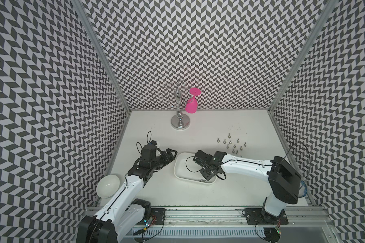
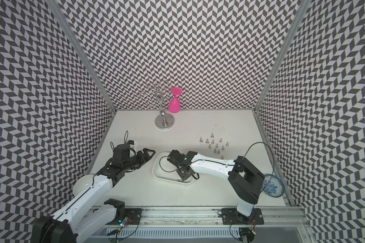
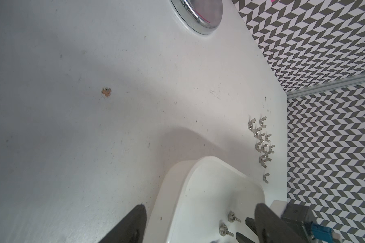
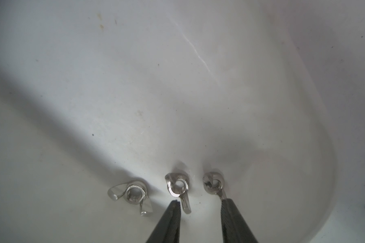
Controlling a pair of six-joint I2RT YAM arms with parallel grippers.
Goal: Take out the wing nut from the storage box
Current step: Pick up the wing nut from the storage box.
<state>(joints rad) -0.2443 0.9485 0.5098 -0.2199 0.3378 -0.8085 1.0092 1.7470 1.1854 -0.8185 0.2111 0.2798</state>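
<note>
My right gripper has the wing nut below it, at one finger and outside its gap, so next it needs to shift past the middle nut and lower around the wing nut.
The storage box point(image 1: 180, 168) point(image 2: 158, 168) is a shallow white tray in mid-table. My right gripper point(image 4: 200, 201) point(image 1: 207, 178) reaches down into it, open. In the right wrist view three wing nuts lie on the box floor at the fingertips: one to the side point(image 4: 133, 192), a middle one point(image 4: 178, 186) with a wing inside the gap, and one point(image 4: 213, 185) whose wing touches a fingertip. Nothing is clamped. My left gripper point(image 1: 172, 154) point(image 3: 201, 205) hovers open and empty at the box's left rim. Two of the nuts point(image 3: 233, 216) also show in the left wrist view.
Several loose wing nuts point(image 1: 232, 145) lie on the table, behind the box and to its right. A chrome stand point(image 1: 180, 122) holding an upturned pink glass point(image 1: 191, 103) is at the back. A white bowl point(image 1: 108, 186) sits front left, a blue-patterned bowl point(image 2: 273, 185) front right.
</note>
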